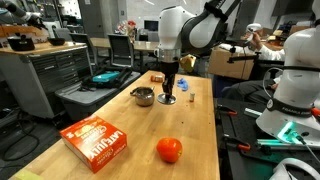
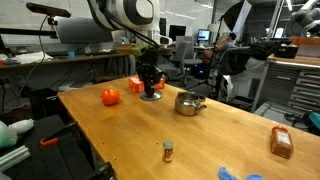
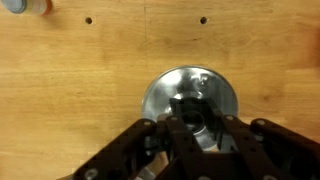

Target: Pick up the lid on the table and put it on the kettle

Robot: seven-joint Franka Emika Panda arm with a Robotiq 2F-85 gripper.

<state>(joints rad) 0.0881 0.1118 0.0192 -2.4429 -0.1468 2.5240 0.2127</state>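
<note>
The pot is uncovered. My gripper already holds the lid up and will next carry it outward to the pot, over its open top (image 1: 144, 91), then lower the lid there and let it go.
The lid (image 3: 188, 88) is a shiny silver disc with a darker centre knob. It is held up above the wooden table, directly under my gripper (image 3: 192, 125). It shows in both exterior views (image 1: 167, 100) (image 2: 151, 97). My gripper (image 1: 168, 90) (image 2: 150, 86) points straight down, and its two fingers are closed against the sides of the lid's knob. The kettle (image 1: 143, 96) (image 2: 188, 102) is a squat silver pot. It stands open-topped on the table a short way beside the lid.
A red tomato (image 1: 169, 150) (image 2: 110, 96) and an orange box (image 1: 97, 140) lie on the table (image 1: 120, 120). A small bottle (image 1: 183, 87) sits near the gripper and shows at the wrist view's corner (image 3: 25, 5). A small blue object (image 2: 168, 151) and a brown jar (image 2: 281, 142) lie further off.
</note>
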